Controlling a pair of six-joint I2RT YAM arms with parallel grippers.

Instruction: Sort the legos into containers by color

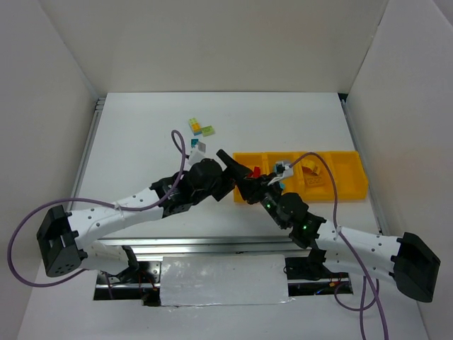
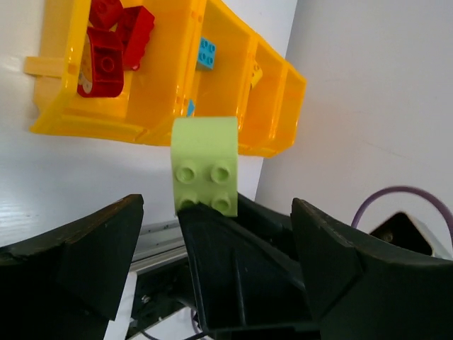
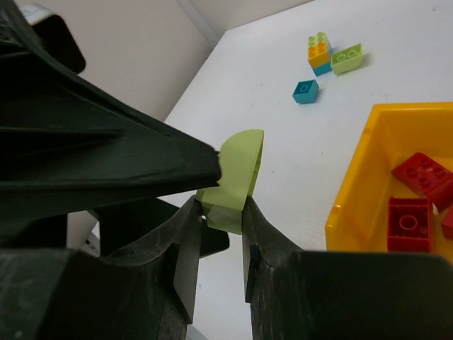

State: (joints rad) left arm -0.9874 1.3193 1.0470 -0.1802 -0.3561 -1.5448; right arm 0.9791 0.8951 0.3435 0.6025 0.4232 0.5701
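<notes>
The tray's empty end section (image 1: pixel 350 174) is below my right gripper, to its right in the top view. My right gripper will next carry the brick across the tray, move down and let go.
My right gripper (image 3: pixel 221 212) is shut on a pale green brick (image 3: pixel 233 173), held above the table just left of the yellow-orange tray (image 3: pixel 352 185). In the left wrist view the brick (image 2: pixel 205 163) sits studs-forward on the right gripper's dark finger. My left gripper (image 2: pixel 212 255) is open, its jaws wide apart on either side of the right gripper, not touching the brick. From above, the left gripper (image 1: pixel 232 170) and right gripper (image 1: pixel 255 185) meet at the tray's (image 1: pixel 354 190) left end. Red bricks (image 2: pixel 113 42) lie in the leftmost compartment, a teal brick (image 2: pixel 206 53) in the second.
Loose on the far table lie an orange-yellow and teal clump (image 3: pixel 320 53), a pale green brick (image 3: pixel 347 59) and a teal brick (image 3: pixel 305 90). The clump also shows from above (image 1: pixel 194 125). White walls enclose the table on three sides.
</notes>
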